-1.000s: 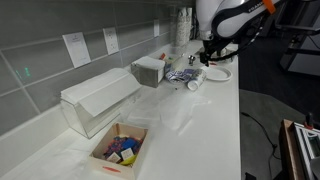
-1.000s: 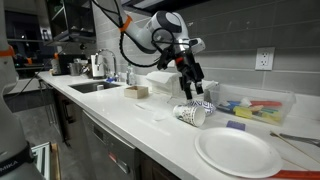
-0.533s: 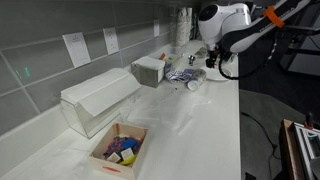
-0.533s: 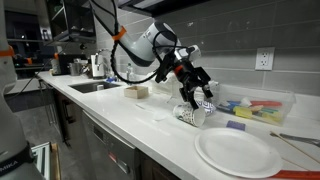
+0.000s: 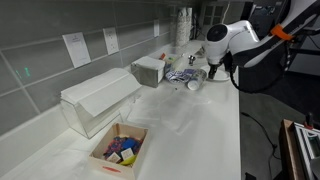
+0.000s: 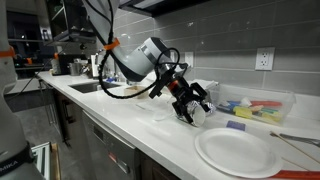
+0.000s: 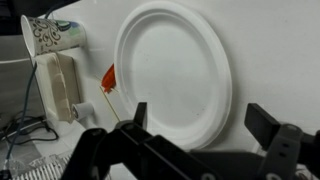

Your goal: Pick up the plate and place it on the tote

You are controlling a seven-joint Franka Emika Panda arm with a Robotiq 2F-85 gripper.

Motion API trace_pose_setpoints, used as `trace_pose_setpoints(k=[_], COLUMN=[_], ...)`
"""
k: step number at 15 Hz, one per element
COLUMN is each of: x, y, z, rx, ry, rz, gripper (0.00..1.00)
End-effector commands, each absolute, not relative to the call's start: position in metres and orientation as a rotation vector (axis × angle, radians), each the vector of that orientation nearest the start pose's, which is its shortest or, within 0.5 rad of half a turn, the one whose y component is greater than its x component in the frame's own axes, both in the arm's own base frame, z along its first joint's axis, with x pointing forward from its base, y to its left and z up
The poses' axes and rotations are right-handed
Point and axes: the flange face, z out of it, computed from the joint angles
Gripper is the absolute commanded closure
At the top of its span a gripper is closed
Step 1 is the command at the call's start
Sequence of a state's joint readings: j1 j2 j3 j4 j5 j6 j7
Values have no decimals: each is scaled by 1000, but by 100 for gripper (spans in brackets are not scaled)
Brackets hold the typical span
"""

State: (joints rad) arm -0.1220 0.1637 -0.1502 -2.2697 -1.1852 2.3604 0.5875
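My gripper will go down toward the plate [image 6: 238, 152] next, onto its near rim, because the plate lies flat with that rim between my open fingers.
The white round plate [image 6: 238, 152] lies flat on the white counter and fills the upper middle of the wrist view [image 7: 170, 65]. My gripper [image 6: 193, 104] hangs open and empty just above the counter, a little short of the plate; in the wrist view its two dark fingers [image 7: 202, 122] straddle the plate's near rim. In an exterior view the arm [image 5: 222, 45] hides the plate. The light-grey tote [image 5: 150, 68] stands against the wall, further along the counter, apart from the gripper.
A patterned cup [image 7: 50, 35] lies on its side beside the plate, also seen on the counter [image 5: 195, 85]. The light-grey tote [image 5: 95, 100] and a wooden box of coloured items [image 5: 120, 148] stand further along. A clear bin of coloured items [image 6: 255, 105] stands by the wall.
The arm has swung down and tilted; the gripper has dropped from above the cup to just over the counter beside the plate. The plate, cup and tote have not moved.
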Motion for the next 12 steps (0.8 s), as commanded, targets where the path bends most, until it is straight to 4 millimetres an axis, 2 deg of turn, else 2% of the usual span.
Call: trace_pose_setpoints(k=[1,7,8,11,12], x=[513,517,518,520,521], y=[-152,-158,-161,-168,-170], z=[273,258,256,250,249], rx=[2331,2320,2321,2335,2332], ry=[165,214,211,214,212], rz=[129,101,93,71,68], gripper=[0,1,6,12,22])
